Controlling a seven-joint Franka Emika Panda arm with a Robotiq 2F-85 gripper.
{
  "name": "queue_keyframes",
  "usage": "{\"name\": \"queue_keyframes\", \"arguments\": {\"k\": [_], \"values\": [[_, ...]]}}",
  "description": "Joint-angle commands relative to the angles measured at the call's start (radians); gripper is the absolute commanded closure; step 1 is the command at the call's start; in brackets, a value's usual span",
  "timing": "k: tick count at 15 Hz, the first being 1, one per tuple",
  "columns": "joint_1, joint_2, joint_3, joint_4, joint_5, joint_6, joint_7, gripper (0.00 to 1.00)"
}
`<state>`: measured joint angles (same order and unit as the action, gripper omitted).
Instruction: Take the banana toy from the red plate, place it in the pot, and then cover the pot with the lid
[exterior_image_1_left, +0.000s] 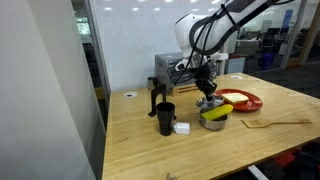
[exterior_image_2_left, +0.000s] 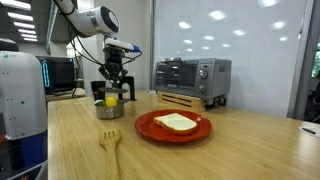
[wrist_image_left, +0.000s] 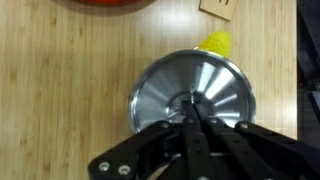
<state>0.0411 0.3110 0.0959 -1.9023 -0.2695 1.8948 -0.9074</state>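
Note:
The pot with the corn toy is below my gripper, so it should next lower the lid onto the steel pot (exterior_image_1_left: 214, 122) and release the central knob.
In the wrist view my gripper (wrist_image_left: 192, 108) is shut on the central knob of the silvery lid (wrist_image_left: 160, 95), which hides the pot beneath it. The yellow tip of the corn toy (wrist_image_left: 218, 43) pokes out past the lid's far rim. In both exterior views the corn toy (exterior_image_1_left: 215, 112) (exterior_image_2_left: 111, 99) lies in the steel pot (exterior_image_1_left: 214, 122) (exterior_image_2_left: 110, 112), sticking up above its rim. The gripper (exterior_image_1_left: 208, 97) (exterior_image_2_left: 110, 88) holds the lid (exterior_image_1_left: 212, 103) right over them. The lid is held just above the pot, not resting on it. The red plate (exterior_image_1_left: 255, 103) (exterior_image_2_left: 145, 128) lies beside the pot.
A pale slice of bread (exterior_image_2_left: 178, 122) lies on the plate. A black cup (exterior_image_1_left: 165, 118) and a small white object (exterior_image_1_left: 182, 128) stand near the pot. A slotted wooden spatula (exterior_image_1_left: 275, 122) (exterior_image_2_left: 110, 145) lies on the table. A toaster oven (exterior_image_1_left: 170, 68) (exterior_image_2_left: 190, 78) stands behind.

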Motion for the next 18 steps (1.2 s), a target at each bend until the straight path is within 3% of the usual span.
{"name": "queue_keyframes", "arguments": {"k": [1, 10, 18], "values": [[0.001, 0.024, 0.011, 0.030, 0.011, -0.058, -0.026, 0.99], [0.004, 0.042, 0.006, -0.008, -0.022, -0.044, -0.012, 0.99], [0.013, 0.058, 0.003, -0.047, -0.151, 0.007, -0.007, 0.99]]}}
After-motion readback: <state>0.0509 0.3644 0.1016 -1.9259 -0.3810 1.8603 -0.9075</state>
